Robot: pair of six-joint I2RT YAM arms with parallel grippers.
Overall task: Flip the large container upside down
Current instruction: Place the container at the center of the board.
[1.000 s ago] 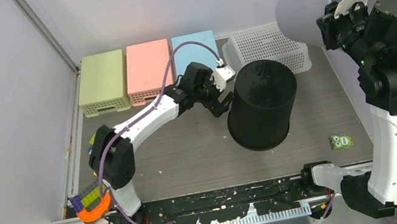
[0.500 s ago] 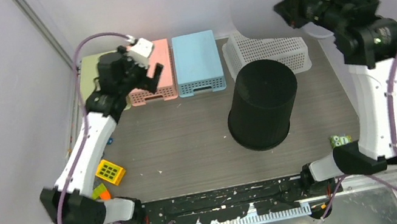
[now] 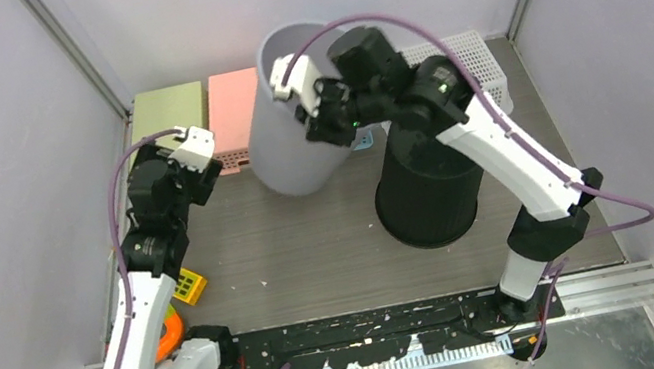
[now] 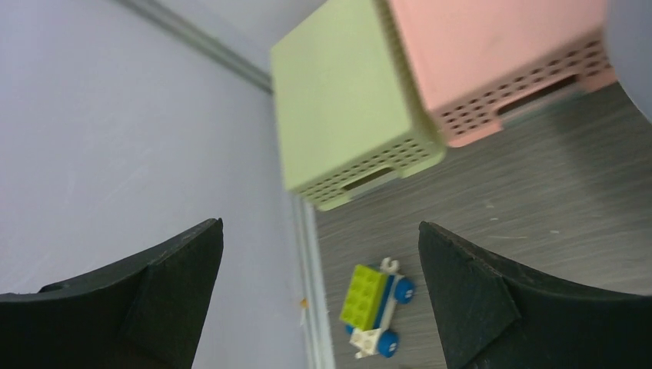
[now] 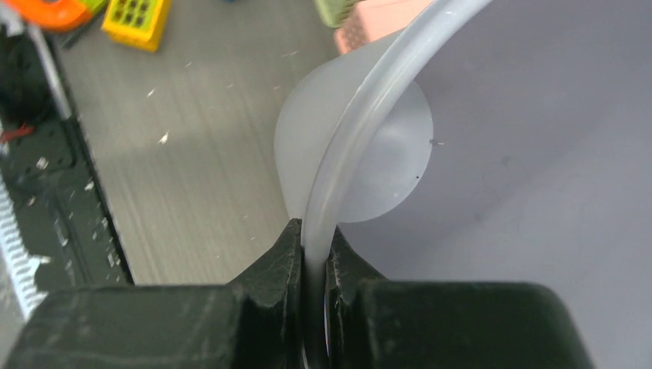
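Observation:
The bucket hangs tilted above the table, so my right gripper will next move back and down to the bare tabletop (image 3: 310, 245) (image 5: 223, 201) beside the black bin and release the bucket's rim.
The large container (image 3: 288, 130) is a pale grey translucent bucket, held tilted above the back middle of the table. My right gripper (image 3: 325, 129) is shut on its rim. In the right wrist view the rim (image 5: 361, 131) runs up out of the pinched jaws of the right gripper (image 5: 315, 254), with the bucket's inside on the right. My left gripper (image 3: 198, 167) hangs open at the left, away from the bucket. In its own view the left gripper (image 4: 319, 300) has nothing between its wide-set fingers; a toy brick car (image 4: 377, 311) lies on the table below.
A black bin (image 3: 428, 177) stands mouth down right of the bucket. A green box (image 3: 164, 117), a pink box (image 3: 234, 109) and a white mesh basket (image 3: 475, 67) line the back. A yellow brick (image 3: 186, 285) and an orange piece (image 3: 167, 335) lie at the front left.
My right arm has swung the grey bucket from the far right corner down to the back middle. My left arm has pulled back from the black bin to the left side.

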